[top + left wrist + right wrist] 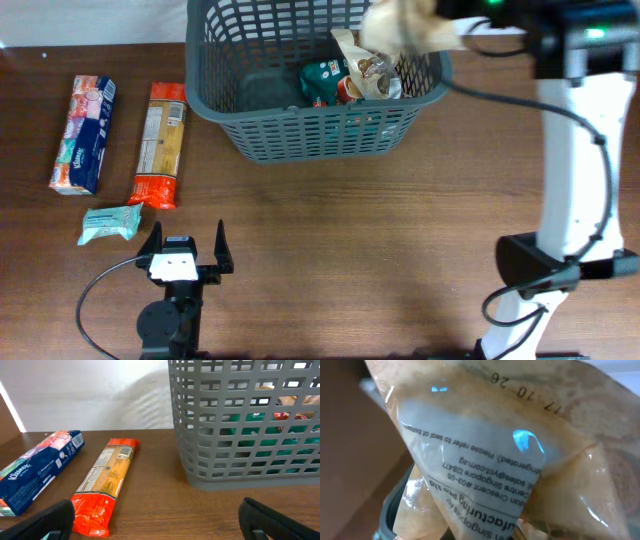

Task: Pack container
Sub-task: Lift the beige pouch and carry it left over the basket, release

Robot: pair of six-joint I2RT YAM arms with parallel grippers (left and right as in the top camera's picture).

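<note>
Next, my right gripper carries the food packet over, lowers and releases it, since the basket's bare bottom lies below and to the left in the overhead view.
The container, a dark grey lattice basket, stands at the back middle of the table; it also shows in the left wrist view. It holds a green packet and a tan packet. My right gripper holds a tan and clear food packet in the air above the basket's right rim. That packet fills the right wrist view and hides the fingers; a bit of the basket rim shows below it. My left gripper is open and empty, low over the table near the front.
A blue Kleenex pack, an orange pasta packet and a small teal packet lie on the left of the wooden table. The right arm's white base stands at the front right.
</note>
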